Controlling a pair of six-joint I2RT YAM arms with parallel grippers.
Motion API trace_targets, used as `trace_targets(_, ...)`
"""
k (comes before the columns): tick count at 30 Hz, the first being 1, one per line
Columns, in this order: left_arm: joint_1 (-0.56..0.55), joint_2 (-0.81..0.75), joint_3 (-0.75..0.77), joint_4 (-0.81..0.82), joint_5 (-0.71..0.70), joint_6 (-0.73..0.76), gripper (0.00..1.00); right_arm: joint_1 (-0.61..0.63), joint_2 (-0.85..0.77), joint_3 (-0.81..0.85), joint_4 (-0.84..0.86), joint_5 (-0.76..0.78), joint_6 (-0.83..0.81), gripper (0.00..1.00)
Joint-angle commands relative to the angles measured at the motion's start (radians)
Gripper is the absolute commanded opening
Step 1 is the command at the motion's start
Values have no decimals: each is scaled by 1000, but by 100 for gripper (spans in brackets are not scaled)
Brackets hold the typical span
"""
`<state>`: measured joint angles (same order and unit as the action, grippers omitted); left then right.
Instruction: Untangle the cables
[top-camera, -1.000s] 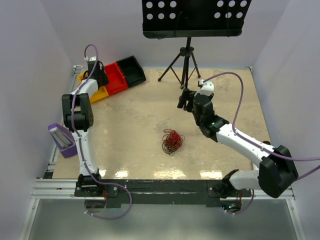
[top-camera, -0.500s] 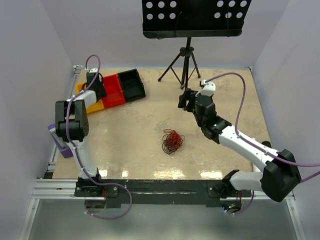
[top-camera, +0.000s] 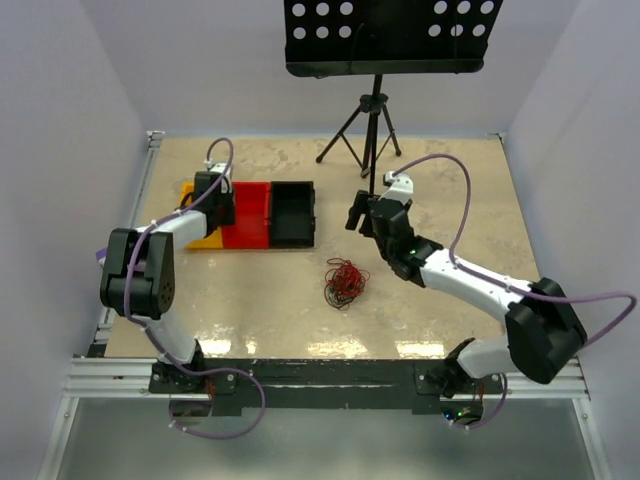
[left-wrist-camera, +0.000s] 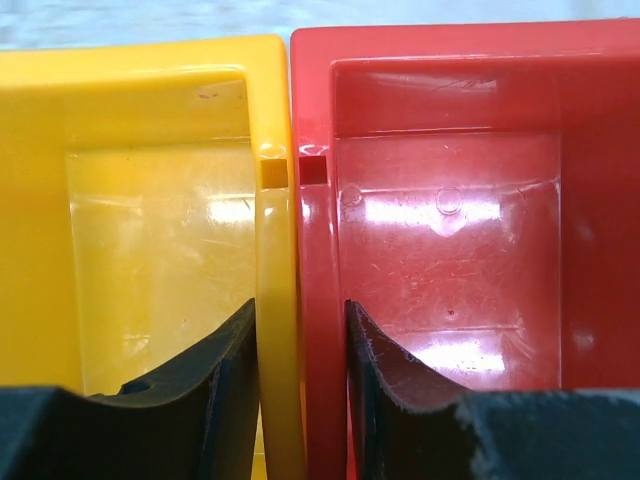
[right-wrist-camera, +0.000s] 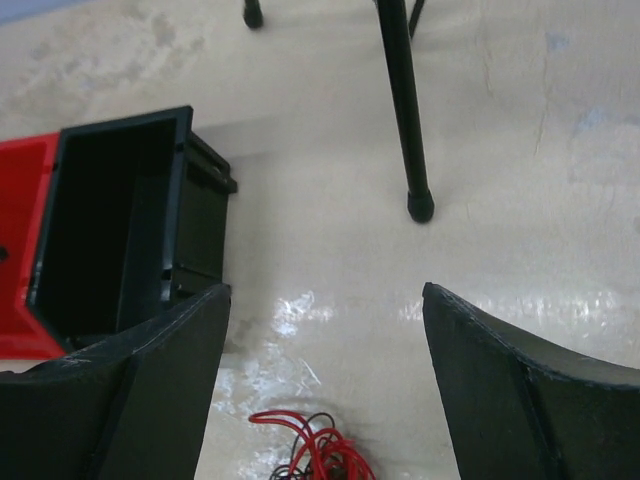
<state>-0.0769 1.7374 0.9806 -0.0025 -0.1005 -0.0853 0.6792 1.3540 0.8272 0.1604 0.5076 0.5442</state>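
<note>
The robot needs to slide its left gripper toward the red cables, then release the joined sides of the bins, because that tangle is back and to the left gripper's right in the top view.
The cables (top-camera: 345, 282) are a small red and dark tangle lying on the table's middle; in the right wrist view the cables (right-wrist-camera: 320, 455) show at the bottom edge. My right gripper (top-camera: 362, 215) hovers just behind them, and the right gripper (right-wrist-camera: 325, 295) stands open with only bare table between its fingers. My left gripper (top-camera: 218, 212) is at the row of bins. In the left wrist view the left gripper (left-wrist-camera: 300, 320) is shut on the two touching walls of the yellow bin (left-wrist-camera: 160, 230) and the red bin (left-wrist-camera: 450, 230).
Yellow bin (top-camera: 203, 240), red bin (top-camera: 250, 215) and black bin (top-camera: 292, 212) form one row left of centre; the black bin (right-wrist-camera: 110, 230) is close to my right gripper's left finger. A music stand's tripod (top-camera: 372, 130) stands at the back, one leg (right-wrist-camera: 405, 120) ahead of it.
The left arm has swung the row of bins from the back left corner toward the middle, turning it level. The right gripper has shifted a little left and nearer the tangle.
</note>
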Motion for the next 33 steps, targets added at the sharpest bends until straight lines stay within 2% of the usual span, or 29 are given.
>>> trace_targets(1, -86, -53, -11, 35, -22, 15, 21, 42, 91, 24, -65, 77, 80, 83)
trace_targets(5, -144, -52, -14, 38, -73, -31, 21, 91, 190, 32, -114, 137, 180, 85)
trace_targets(8, -149, -30, -5, 29, -91, -68, 20, 105, 230, 15, -87, 117, 215, 85)
trace_targets(17, -158, -33, -42, 36, -113, -113, 20, 203, 215, -124, 20, -15, 325, 83)
trace_targets(23, -208, -68, -77, 59, -119, -139, 17, 328, 209, -163, 42, -40, 421, 82)
trace_targets(27, -242, -68, -74, 24, -123, -151, 16, 372, 174, -122, -11, -18, 441, 83)
trace_targets(33, -273, -111, -103, -48, -56, -174, 17, 373, 82, -14, -159, 57, 422, 88)
